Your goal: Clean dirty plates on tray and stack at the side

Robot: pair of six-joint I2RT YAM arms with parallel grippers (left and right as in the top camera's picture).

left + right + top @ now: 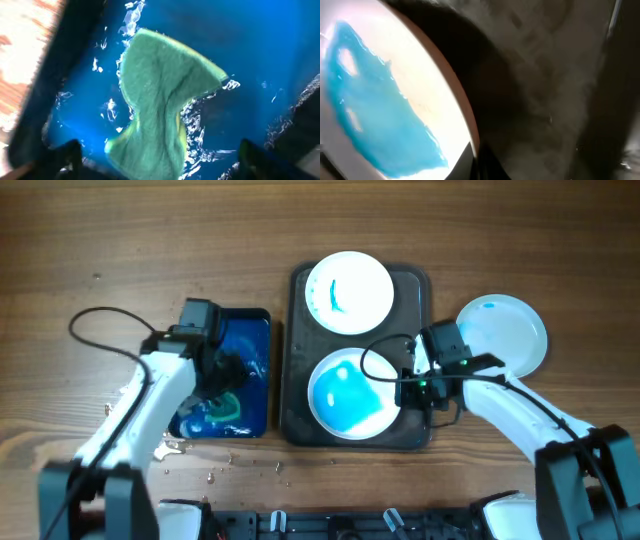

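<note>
My right gripper lifts the near plate across next, lowers it on top and releases. The third plate lies to the right of it in the overhead view.
The dark tray holds two plates: a far plate with small blue smears and a near plate with a large blue smear. A third plate lies on the table to the right of the tray. My right gripper is at the near plate's right rim. In the right wrist view its fingers meet on the rim of that plate, above the tray floor. My left gripper is open and straddles the green sponge.
A smaller deep-blue tray with water stands left of the dark tray; the sponge lies in its near part, and its wet floor fills the left wrist view. Water drops lie on the wood in front of it.
</note>
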